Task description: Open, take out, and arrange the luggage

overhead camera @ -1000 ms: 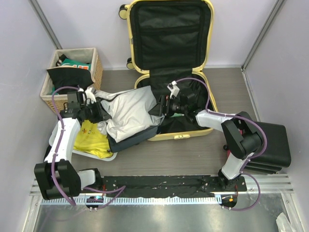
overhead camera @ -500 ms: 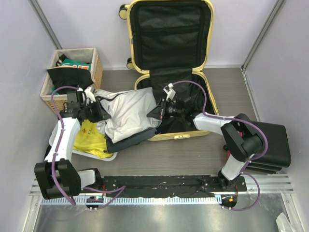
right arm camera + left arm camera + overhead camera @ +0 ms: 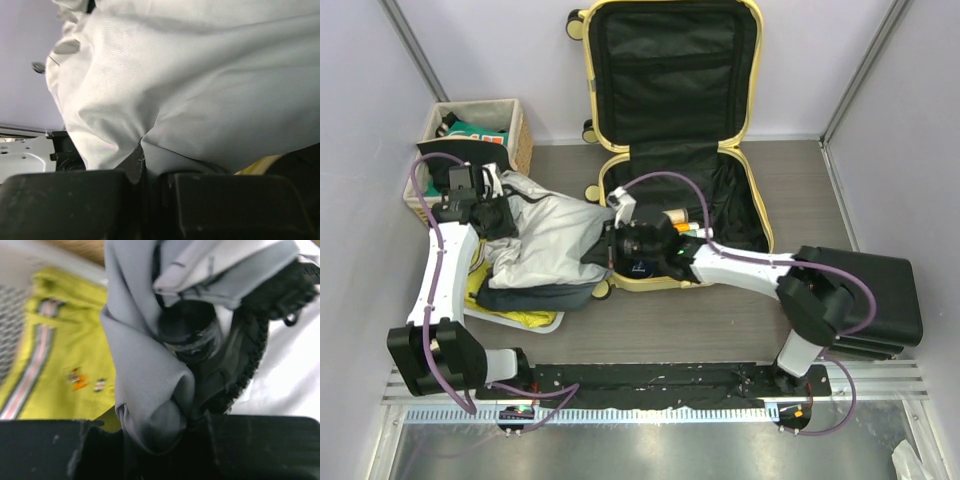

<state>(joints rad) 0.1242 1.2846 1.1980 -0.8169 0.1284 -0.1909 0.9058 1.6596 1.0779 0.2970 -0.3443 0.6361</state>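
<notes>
My right gripper will bring the jacket's overhanging edge over the tray next and let go, because the white tray (image 3: 548, 321) is to the left of my right gripper in the top view.
The pale-yellow luggage (image 3: 752, 120) lies open, its lid propped up at the back with the black lining showing. A light grey jacket (image 3: 548, 232) with dark lining lies bunched just left of it, off the shell. My left gripper (image 3: 497, 214) is shut on the jacket's left end; grey fabric (image 3: 145, 385) is pinched between its jaws (image 3: 167, 422). Reaching left over the shell's front corner, my right gripper (image 3: 607, 246) is shut on the jacket's right edge. Pale cloth (image 3: 200, 85) fills that wrist view and folds into the jaws (image 3: 145, 165).
A wicker basket (image 3: 520, 128) with clothes stands at the back left. A white tray (image 3: 542, 324) holding a yellow garment (image 3: 518, 316) (image 3: 55, 350) lies under the jacket. A black hard case (image 3: 885, 300) stands on the right. Small items, one of them orange (image 3: 677, 218), remain in the shell.
The right gripper has shut on the jacket and swung left out of the luggage. The jacket has come left, off the shell, over the tray. The left gripper has moved back and left with it.
</notes>
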